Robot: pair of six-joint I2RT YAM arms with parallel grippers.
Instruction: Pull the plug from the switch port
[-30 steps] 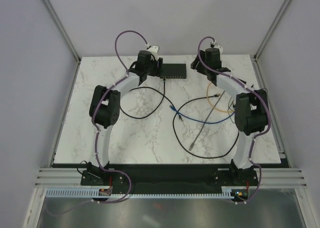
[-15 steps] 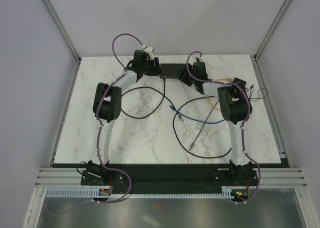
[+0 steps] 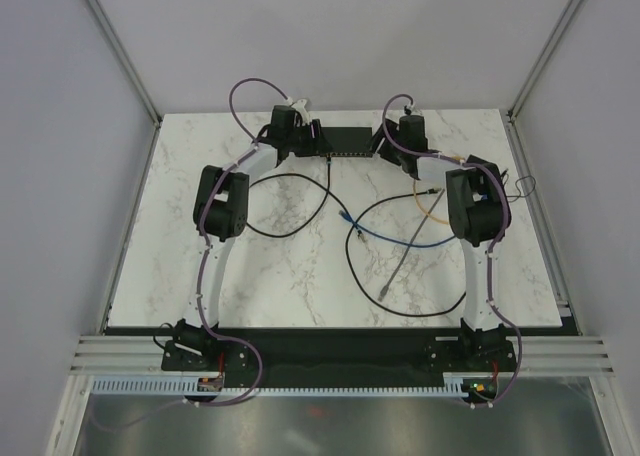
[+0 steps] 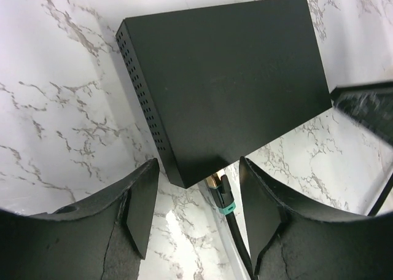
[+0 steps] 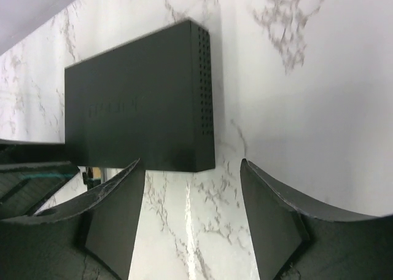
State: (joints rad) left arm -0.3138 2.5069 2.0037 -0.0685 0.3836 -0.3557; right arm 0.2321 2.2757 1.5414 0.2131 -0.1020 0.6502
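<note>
The plug seated in the switch lies left of my right gripper in the top view, so next my right gripper should move that way and close there.
The switch [image 3: 347, 139] is a flat black box at the back of the marble table. In the left wrist view the switch [image 4: 227, 77] has a plug [image 4: 222, 194] with a gold tip and a teal band seated in its near side. The plug's black cable runs down towards the camera. My left gripper [image 4: 199, 212] is open at the switch's left end [image 3: 313, 138], and the plug lies between its fingers, close to the right one. My right gripper [image 5: 193, 225] is open and empty just off the switch's right end [image 3: 388, 142], near a corner of the switch [image 5: 141, 114].
Loose cables lie on the table in front of the switch: a black loop [image 3: 290, 211], a blue cable [image 3: 400, 238], an orange one [image 3: 425, 191] and a grey one [image 3: 405, 261]. The back wall stands right behind the switch.
My right arm came down at the switch's right end. My left arm shifted slightly and its gripper settled at the switch's left end around the plug.
</note>
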